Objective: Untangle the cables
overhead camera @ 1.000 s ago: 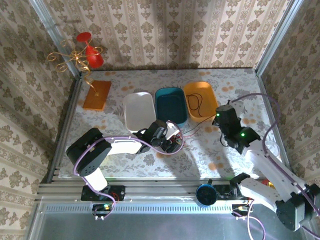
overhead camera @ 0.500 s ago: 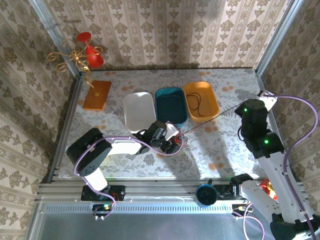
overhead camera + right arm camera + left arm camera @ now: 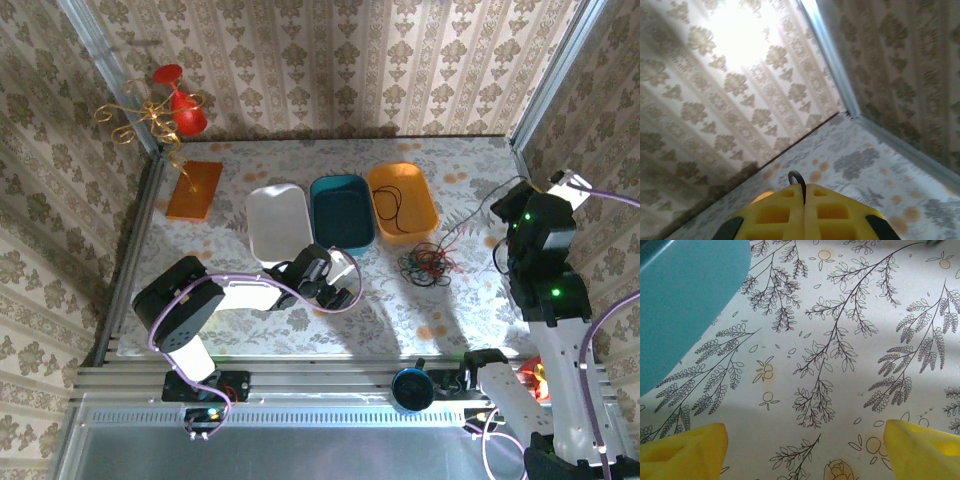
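Note:
My left gripper moves open across the tablecloth onto the knot's green cable next. My right gripper already holds the dark piece of cable rising from the knot.
The cables (image 3: pixel 425 265), a small knot of red, green and black wire, lie on the flowered tablecloth right of centre. One thin dark strand rises from the knot toward my right gripper (image 3: pixel 512 205), which hangs high at the right wall. In the right wrist view that gripper (image 3: pixel 804 192) is shut, and a dark cable loop (image 3: pixel 797 179) pokes out between its yellow fingers (image 3: pixel 770 215). My left gripper (image 3: pixel 345 287) rests low over the table below the teal tray (image 3: pixel 342 210). In the left wrist view it (image 3: pixel 805 440) stands open over bare cloth, with nothing between its fingers (image 3: pixel 685 447).
A white tray (image 3: pixel 278 222), the teal tray (image 3: pixel 685 300) and an orange tray (image 3: pixel 425 200) sit in a row at the back. A black cable (image 3: pixel 392 207) lies in the orange one. An orange flat block (image 3: pixel 193 190) sits far left; a blue round object (image 3: pixel 410 388) is on the front rail.
My right arm swung right and up, pulling a strand. The cable knot left my left gripper and slid right across the cloth. The left gripper now holds nothing.

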`<control>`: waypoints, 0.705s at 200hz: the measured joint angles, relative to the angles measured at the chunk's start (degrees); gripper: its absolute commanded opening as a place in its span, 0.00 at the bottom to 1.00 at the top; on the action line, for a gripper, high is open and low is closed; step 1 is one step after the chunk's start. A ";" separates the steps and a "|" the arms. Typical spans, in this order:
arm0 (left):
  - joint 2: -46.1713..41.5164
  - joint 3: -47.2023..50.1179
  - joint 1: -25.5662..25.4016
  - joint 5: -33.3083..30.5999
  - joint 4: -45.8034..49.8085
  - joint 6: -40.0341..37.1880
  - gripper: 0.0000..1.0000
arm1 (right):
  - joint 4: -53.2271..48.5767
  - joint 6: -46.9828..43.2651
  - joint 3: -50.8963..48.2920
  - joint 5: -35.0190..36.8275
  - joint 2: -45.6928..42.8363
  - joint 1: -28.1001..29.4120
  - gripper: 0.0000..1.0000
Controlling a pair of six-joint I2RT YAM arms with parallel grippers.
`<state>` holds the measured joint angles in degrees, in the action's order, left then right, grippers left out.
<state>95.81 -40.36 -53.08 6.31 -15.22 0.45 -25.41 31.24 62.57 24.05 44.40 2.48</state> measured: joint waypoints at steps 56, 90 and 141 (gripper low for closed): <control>-1.46 -2.89 -0.28 2.86 2.27 -0.90 0.85 | 0.98 1.81 -1.81 -9.35 1.09 0.02 0.00; 0.83 -15.19 -2.12 7.41 4.09 -3.67 0.85 | 0.68 2.14 -2.08 -9.97 1.11 0.02 0.00; 15.43 -34.16 -3.93 19.45 3.15 -5.11 0.86 | -0.96 3.32 -2.43 -11.23 2.78 0.02 0.00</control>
<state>111.24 -74.52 -57.01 25.76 -12.08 -4.67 -26.37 34.57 60.14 12.82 47.18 2.50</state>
